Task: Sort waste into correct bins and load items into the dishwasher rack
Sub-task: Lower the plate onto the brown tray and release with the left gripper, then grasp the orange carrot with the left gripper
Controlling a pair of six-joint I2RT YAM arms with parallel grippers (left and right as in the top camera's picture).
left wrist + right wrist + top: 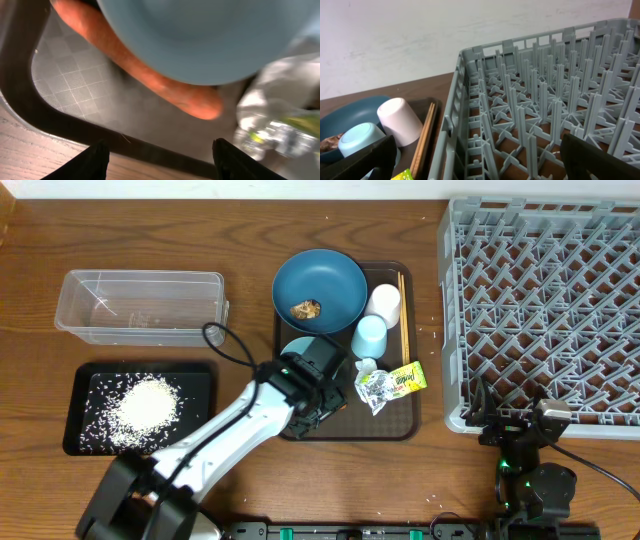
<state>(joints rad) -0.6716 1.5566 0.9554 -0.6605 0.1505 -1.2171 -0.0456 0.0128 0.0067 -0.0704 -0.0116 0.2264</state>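
My left gripper will next turn in line with the carrot (149, 76), which is slanted to its fingers, move toward the tray's near corner and lower to the carrot.
My left gripper (322, 395) (165, 162) hangs open over the near part of the brown serving tray (400, 420), nothing between its fingers. Just ahead of it lies the orange carrot (150, 75), partly under the small light blue bowl (200, 35) (296, 348); the arm hides the carrot from overhead. The crumpled wrapper (388, 385) (270, 125) lies to its right. The dark blue dish (320, 285) holds a brown food lump (306, 309). Beside it stand a whitish cup (385, 302), a light blue cup (369, 336) and chopsticks (403, 310). My right gripper (520, 435) (480, 165) is open at the grey rack's (545, 310) near edge.
A clear plastic tub (140, 305) stands at the back left. In front of it a black tray (80, 430) holds a heap of white rice (140, 405). A few grains lie scattered on the wooden table between the serving tray and the rack.
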